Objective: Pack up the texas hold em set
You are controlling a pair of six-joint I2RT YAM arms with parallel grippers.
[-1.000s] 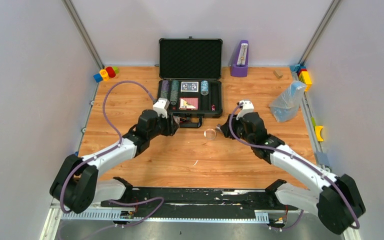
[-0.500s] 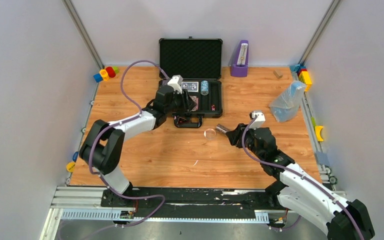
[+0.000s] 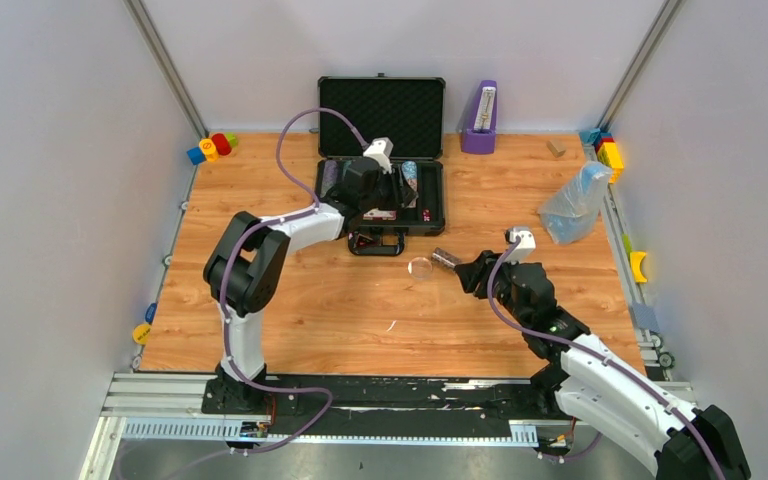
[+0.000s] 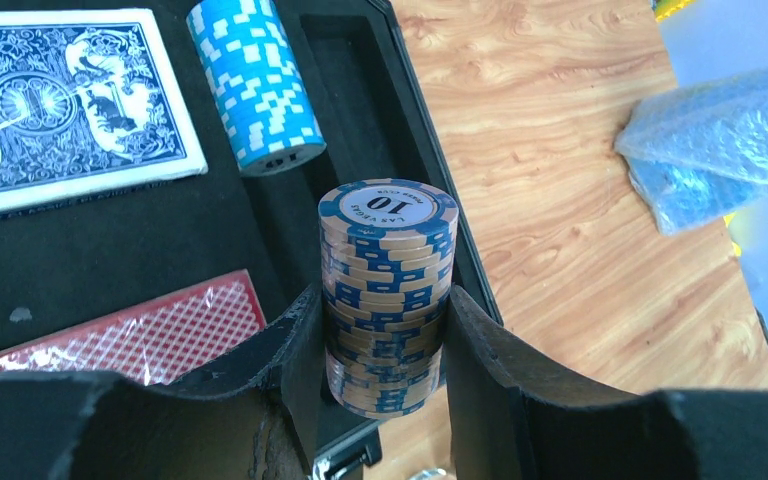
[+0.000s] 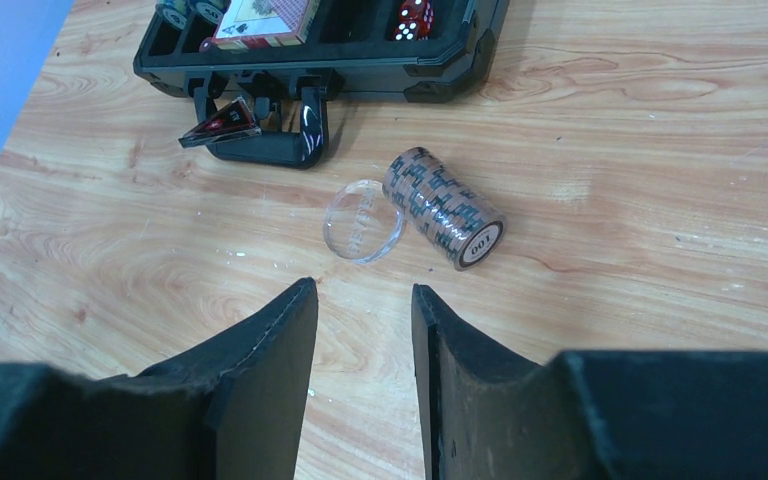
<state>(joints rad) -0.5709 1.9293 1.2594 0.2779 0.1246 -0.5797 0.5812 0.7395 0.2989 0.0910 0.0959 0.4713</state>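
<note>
My left gripper should move down next and release the tan-and-blue stack in the empty near part of the slot below it, since light-blue chips fill only the far part of the slot.
The black briefcase point(image 3: 430, 205) lies open at the table's back, foam lid point(image 3: 381, 117) upright. My left gripper point(image 4: 380, 330) is shut on a tan-and-blue stack of "10" poker chips point(image 4: 388, 270), held over the case's right-hand slot. In the case lie a blue card deck point(image 4: 65, 100), a red card deck point(image 4: 150, 335) and a light-blue chip stack point(image 4: 255, 85). My right gripper point(image 5: 363, 295) is open and empty, just short of a brown "100" chip stack point(image 5: 445, 208) lying on its side on the wood, also in the top view point(image 3: 445, 258), beside a clear round disc point(image 5: 362, 221).
The case handle point(image 5: 270, 140) juts toward the disc. Red dice point(image 5: 412, 18) sit in the case. A purple metronome point(image 3: 479, 118) stands at the back right, a clear plastic bag point(image 3: 572, 205) to the right, and coloured blocks point(image 3: 210, 147) at the table's left and right edges.
My left arm has swung from the case's front edge up and right over the case with the chip stack. My right gripper has drawn back from the lying chip stack toward its base.
</note>
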